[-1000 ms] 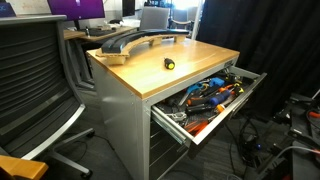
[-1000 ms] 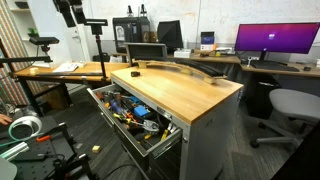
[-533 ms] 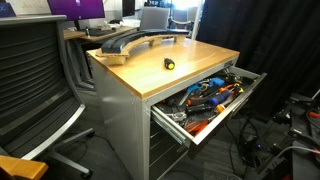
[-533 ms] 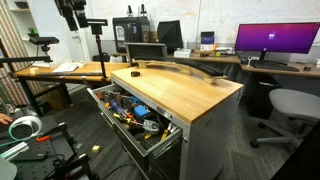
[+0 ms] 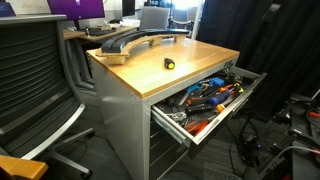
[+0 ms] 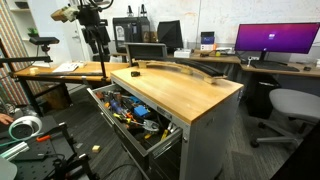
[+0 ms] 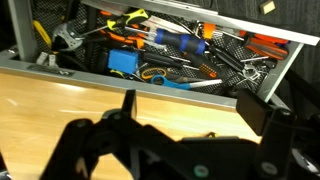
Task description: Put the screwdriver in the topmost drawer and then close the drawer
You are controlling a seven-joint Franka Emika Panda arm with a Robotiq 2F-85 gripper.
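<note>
I should move my gripper in over the worktop next and down onto the screwdriver's yellow-black handle (image 5: 169, 63) (image 7: 211, 134), because the screwdriver is below the gripper and the open fingers are empty.
The screwdriver (image 5: 169, 62), small, yellow and black, lies on the wooden worktop (image 5: 180, 70). It shows as a dark speck in an exterior view (image 6: 135, 72). In the wrist view it is a tiny yellow-black bit (image 7: 211, 134), partly hidden by the gripper body. The topmost drawer (image 5: 235, 108) stands pulled out and full of tools. It also shows in an exterior view (image 6: 160, 148) and in the wrist view (image 7: 230, 27). My gripper (image 6: 99, 52) hangs above and beyond the worktop's far end. Its fingers (image 7: 192, 105) are spread, open and empty.
A curved black object (image 5: 130, 42) lies at one end of the worktop. Office chairs (image 5: 35, 90) (image 6: 285, 105) stand beside the cabinet. A desk with monitors (image 6: 275, 40) is behind it. Cables and gear (image 5: 285, 140) lie on the floor by the open drawer.
My arm has come down and sideways into an exterior view, closer to the worktop. The screwdriver and the drawer have not moved.
</note>
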